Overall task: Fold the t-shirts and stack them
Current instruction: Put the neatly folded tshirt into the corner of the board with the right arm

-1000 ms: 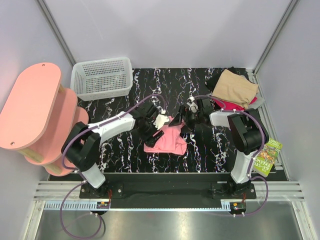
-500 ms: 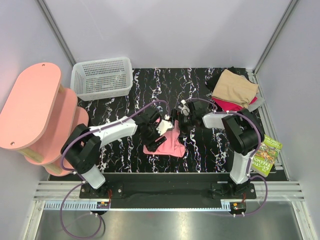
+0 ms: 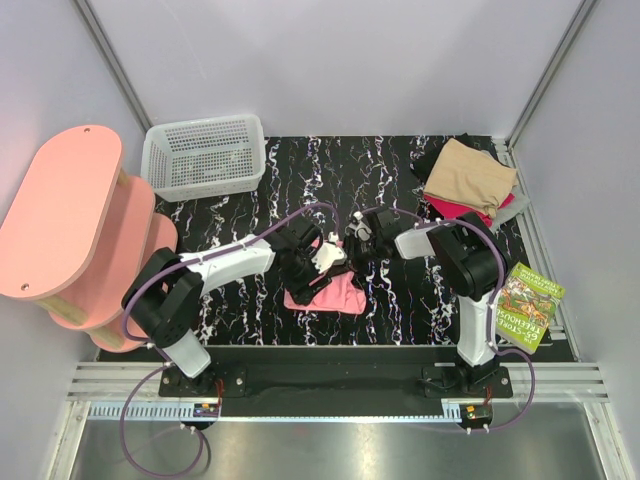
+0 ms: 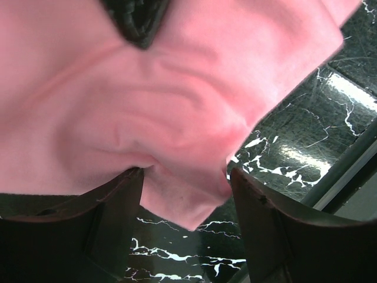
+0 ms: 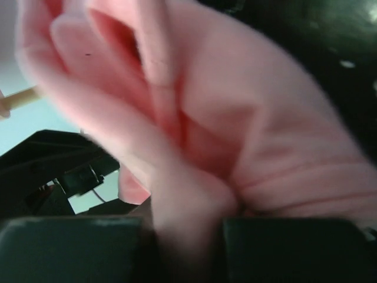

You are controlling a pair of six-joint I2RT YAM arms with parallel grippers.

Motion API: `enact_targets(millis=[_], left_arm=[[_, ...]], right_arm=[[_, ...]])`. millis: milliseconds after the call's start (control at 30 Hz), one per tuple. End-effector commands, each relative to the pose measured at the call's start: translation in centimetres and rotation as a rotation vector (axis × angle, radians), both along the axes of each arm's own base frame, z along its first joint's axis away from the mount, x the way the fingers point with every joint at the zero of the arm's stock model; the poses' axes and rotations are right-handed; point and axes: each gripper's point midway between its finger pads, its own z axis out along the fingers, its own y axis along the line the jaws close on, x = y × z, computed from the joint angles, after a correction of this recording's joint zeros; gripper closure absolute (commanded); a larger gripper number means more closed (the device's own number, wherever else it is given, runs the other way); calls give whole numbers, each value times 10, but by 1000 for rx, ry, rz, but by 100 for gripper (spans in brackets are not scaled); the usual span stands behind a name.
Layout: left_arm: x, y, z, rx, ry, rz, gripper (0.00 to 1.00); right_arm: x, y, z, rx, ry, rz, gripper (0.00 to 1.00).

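Observation:
My right gripper swings outward and to the right in the top view over the tan t-shirt (image 3: 470, 179) next and releases the pink one, since the stack stands there.
A bright pink t-shirt (image 3: 328, 294) lies bunched on the black marble table (image 3: 400, 310), between my two arms. My left gripper (image 3: 320, 266) hovers over its near left part. In the left wrist view its dark fingers (image 4: 94, 224) stand apart, with a fold of the pink t-shirt (image 4: 177, 118) bulging between them. My right gripper (image 3: 352, 244) is at the shirt's far right edge. In the right wrist view that gripper (image 5: 188, 227) is shut on a pinch of pink t-shirt (image 5: 265, 135). Folded t-shirts are stacked at the back right: tan (image 3: 470, 172) on top, red (image 3: 455, 210) beneath, black and grey edges showing.
A white mesh basket (image 3: 205, 155) stands at the back left. A pink oval-topped stool (image 3: 65, 210) fills the left side. A green book (image 3: 527, 305) lies at the right edge beside the right arm's base.
My right gripper has closed on the pink shirt's edge. Both grippers have moved slightly nearer, the right one also to the left, and the shirt has bunched up smaller under them.

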Motion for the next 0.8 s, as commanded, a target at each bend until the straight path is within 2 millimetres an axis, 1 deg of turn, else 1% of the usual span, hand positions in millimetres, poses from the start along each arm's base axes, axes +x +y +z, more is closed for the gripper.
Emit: enact_targets(millis=[0, 100, 167, 200, 267, 300, 367, 400, 433, 467, 500, 533, 567, 600, 633, 667, 700, 733, 767], left_arm=[[14, -7, 17, -37, -88, -13, 34], [14, -5, 19, -32, -100, -14, 34], [16, -2, 23, -28, -119, -9, 33], [18, -1, 27, -28, -125, -6, 33], [23, 3, 40, -43, -156, 7, 33], [31, 8, 50, -51, -165, 31, 33], [41, 14, 73, -80, -202, 56, 32], [53, 25, 90, -91, -218, 102, 32], [58, 32, 107, -118, -246, 125, 32], [62, 37, 119, -140, -262, 139, 32], [68, 50, 134, -144, -279, 176, 31], [67, 58, 150, -156, -319, 189, 31], [68, 65, 160, -157, -346, 194, 31], [63, 77, 173, -160, -374, 216, 31], [60, 83, 178, -154, -390, 228, 30], [54, 90, 180, -146, -394, 234, 30], [47, 95, 189, -157, -418, 243, 30], [43, 99, 192, -161, -423, 250, 30], [37, 102, 190, -161, -417, 261, 30]], right_arm=[[-43, -35, -72, -274, 132, -4, 100], [-42, -35, -70, -268, 128, -4, 100], [-38, -33, -65, -260, 107, -4, 100], [-36, -31, -61, -254, 94, -1, 100], [-23, -26, -44, -233, 44, -3, 100], [-16, -25, -37, -225, 27, -8, 100], [11, -26, -15, -177, -11, -47, 100], [21, -29, -8, -160, -17, -65, 100], [39, -39, -3, -147, -21, -108, 100], [56, -42, 8, -132, -43, -127, 100], [66, -46, 12, -131, -57, -134, 100], [78, -51, 17, -128, -69, -151, 100], [98, -57, 31, -113, -86, -174, 100], [107, -62, 30, -112, -87, -180, 100], [116, -65, 33, -109, -95, -187, 100], [132, -70, 44, -99, -114, -205, 100], [137, -72, 42, -95, -108, -207, 100], [143, -75, 45, -88, -114, -210, 100], [153, -80, 53, -84, -134, -223, 100]])
